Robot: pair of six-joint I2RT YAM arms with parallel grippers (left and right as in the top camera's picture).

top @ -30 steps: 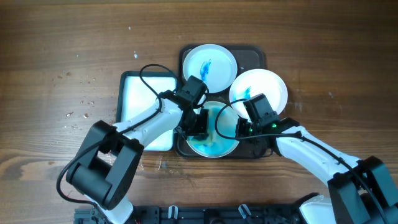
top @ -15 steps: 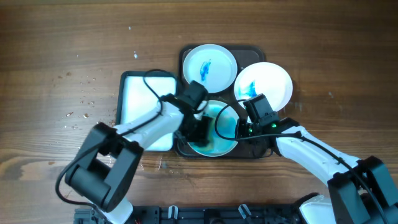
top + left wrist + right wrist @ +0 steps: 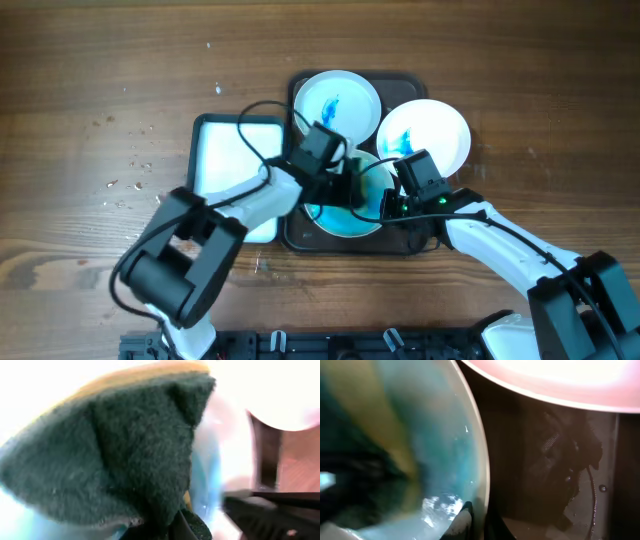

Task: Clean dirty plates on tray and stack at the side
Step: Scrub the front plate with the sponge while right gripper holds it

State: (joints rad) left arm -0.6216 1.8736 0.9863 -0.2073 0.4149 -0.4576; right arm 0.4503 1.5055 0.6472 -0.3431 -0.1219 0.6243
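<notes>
My left gripper should finish wiping next, then lift the sponge across and let it go on the smaller tray's near end [image 3: 260,230], because that is to the gripper's left in the overhead view.
The dark brown tray [image 3: 408,88] holds three white plates. The back plate [image 3: 338,103] has a blue smear. The right plate [image 3: 425,135] overhangs the tray's rim. The front plate [image 3: 352,212] is tinted blue all over. My left gripper [image 3: 345,187] is shut on a green and yellow sponge [image 3: 115,450] pressed on the front plate [image 3: 210,475]. My right gripper [image 3: 388,205] is shut on that plate's right rim [image 3: 480,475], one finger inside [image 3: 462,522], one outside. The sponge shows blurred in the right wrist view [image 3: 355,475].
A smaller white-bottomed tray [image 3: 225,160] with a dark rim lies left of the brown tray, partly under my left arm. Cables loop over both arms. Small specks lie on the wooden table [image 3: 130,170] at the left. The right plate's underside [image 3: 560,380] hangs over the tray floor [image 3: 540,460].
My left gripper has swept the sponge from the plate's left side toward its back right. The right plate shifted slightly up and right early on. My right gripper has kept its hold.
</notes>
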